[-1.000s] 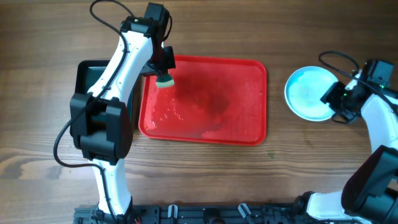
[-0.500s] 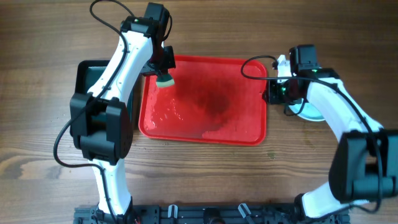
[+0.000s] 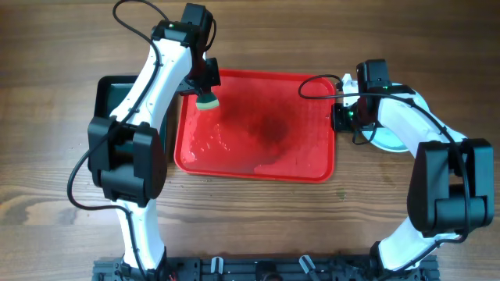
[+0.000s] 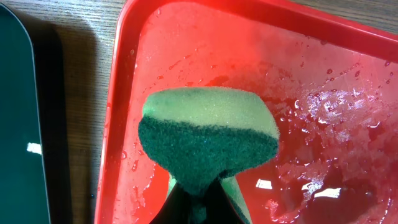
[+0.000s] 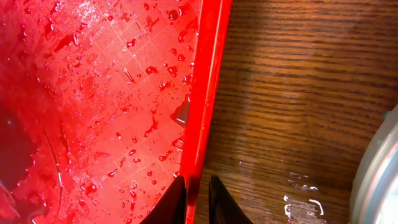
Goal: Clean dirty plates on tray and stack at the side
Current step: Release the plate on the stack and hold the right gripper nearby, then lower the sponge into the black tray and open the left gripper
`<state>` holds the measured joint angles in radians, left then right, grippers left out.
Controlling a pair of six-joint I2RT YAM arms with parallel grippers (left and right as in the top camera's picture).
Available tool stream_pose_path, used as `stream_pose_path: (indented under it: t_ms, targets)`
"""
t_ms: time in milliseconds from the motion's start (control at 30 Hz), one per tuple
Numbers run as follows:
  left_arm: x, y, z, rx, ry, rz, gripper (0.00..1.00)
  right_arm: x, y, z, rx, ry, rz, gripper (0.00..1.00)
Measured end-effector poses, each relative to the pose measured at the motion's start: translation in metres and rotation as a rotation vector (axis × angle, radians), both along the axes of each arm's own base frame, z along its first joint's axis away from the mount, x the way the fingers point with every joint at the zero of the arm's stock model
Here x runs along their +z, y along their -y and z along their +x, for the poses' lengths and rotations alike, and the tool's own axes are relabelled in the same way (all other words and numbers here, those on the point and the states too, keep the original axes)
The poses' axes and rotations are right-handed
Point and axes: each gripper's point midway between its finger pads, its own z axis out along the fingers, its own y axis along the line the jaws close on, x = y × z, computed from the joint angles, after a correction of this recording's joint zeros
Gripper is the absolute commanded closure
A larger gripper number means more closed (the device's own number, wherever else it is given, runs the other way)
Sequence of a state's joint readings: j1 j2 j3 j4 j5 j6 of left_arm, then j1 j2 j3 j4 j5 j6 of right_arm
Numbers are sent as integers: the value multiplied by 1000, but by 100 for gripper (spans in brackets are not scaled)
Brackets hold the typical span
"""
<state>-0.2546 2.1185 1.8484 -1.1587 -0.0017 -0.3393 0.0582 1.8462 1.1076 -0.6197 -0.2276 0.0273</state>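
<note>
The left gripper swings left in the overhead view over the dark green-black tray [image 3: 117, 96] next, then brings the sponge [image 3: 207, 100] down, since the red tray is empty.
The red tray [image 3: 258, 148] lies mid-table, wet, with no plates on it. My left gripper [image 3: 207, 87] is shut on a yellow-and-green sponge [image 3: 207, 100] over the tray's far left corner. In the left wrist view the sponge [image 4: 208, 130] hangs from the jaws [image 4: 199, 208] above the wet tray [image 4: 323, 74]. My right gripper [image 3: 341, 117] straddles the tray's right rim. In the right wrist view its fingers [image 5: 198, 190] close on either side of the rim [image 5: 208, 74]. A pale-aqua plate [image 3: 391, 142] lies right of the tray, mostly hidden under the right arm. Its edge [image 5: 382, 168] shows in the right wrist view.
A dark green-black tray [image 3: 109, 94] lies left of the red tray, also seen in the left wrist view [image 4: 15, 124]. Water drops lie on the wood [image 5: 305, 199] between the red tray and the plate. Cables loop over the right arm.
My right arm has swung left from the plate to the red tray's right rim and its fingers have settled over the rim. The left arm and sponge have not moved.
</note>
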Motion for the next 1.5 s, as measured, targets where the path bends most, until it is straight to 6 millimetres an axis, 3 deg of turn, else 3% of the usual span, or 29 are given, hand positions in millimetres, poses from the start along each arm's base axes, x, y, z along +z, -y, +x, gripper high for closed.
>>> stream_pose_path:
  t_ms: [133, 233, 367, 667, 700, 733, 800, 900, 967, 1133, 1200, 1333, 1500]
  targets:
    - [0, 0, 0, 0, 0, 0, 96, -5, -1, -2, 4, -14, 4, 86]
    - [0, 0, 0, 0, 0, 0, 96, -11, -5, -4, 11, -35, 19, 96]
    - [0, 0, 0, 0, 0, 0, 96, -10, -6, -3, -1, -34, 41, 96]
    - [0, -1, 0, -44, 2, 15, 96, -6, -5, 26, 79, 110, 11, 96]
    - [0, -2, 0, -47, 3, 16, 96, -6, -5, 26, 79, 109, 12, 85]
    - [0, -3, 0, -47, 2, 24, 96, -6, -5, 25, 76, 106, 12, 66]
    - [-1, -8, -5, -44, -17, 49, 96, -8, -3, 20, 74, 80, 1, 64]
    - [3, -27, -17, -23, -68, 108, 96, -6, -1, 6, 76, 2, -12, 53]
    - [15, -43, -18, 17, -57, 120, 96, 6, -1, 8, 69, -17, -11, 49]
    - [72, -106, -23, 189, 36, 122, 96, 48, -5, 28, 55, 30, 10, 46]
    - [85, -133, -25, 239, 61, 131, 96, 58, -9, 30, 58, 50, 32, 45]
    - [67, -163, -34, 217, 7, 154, 96, 59, -18, 27, 78, 42, 48, 45]
    - [13, -189, -48, 175, -72, 165, 96, 60, -36, 23, 124, 40, 56, 42]
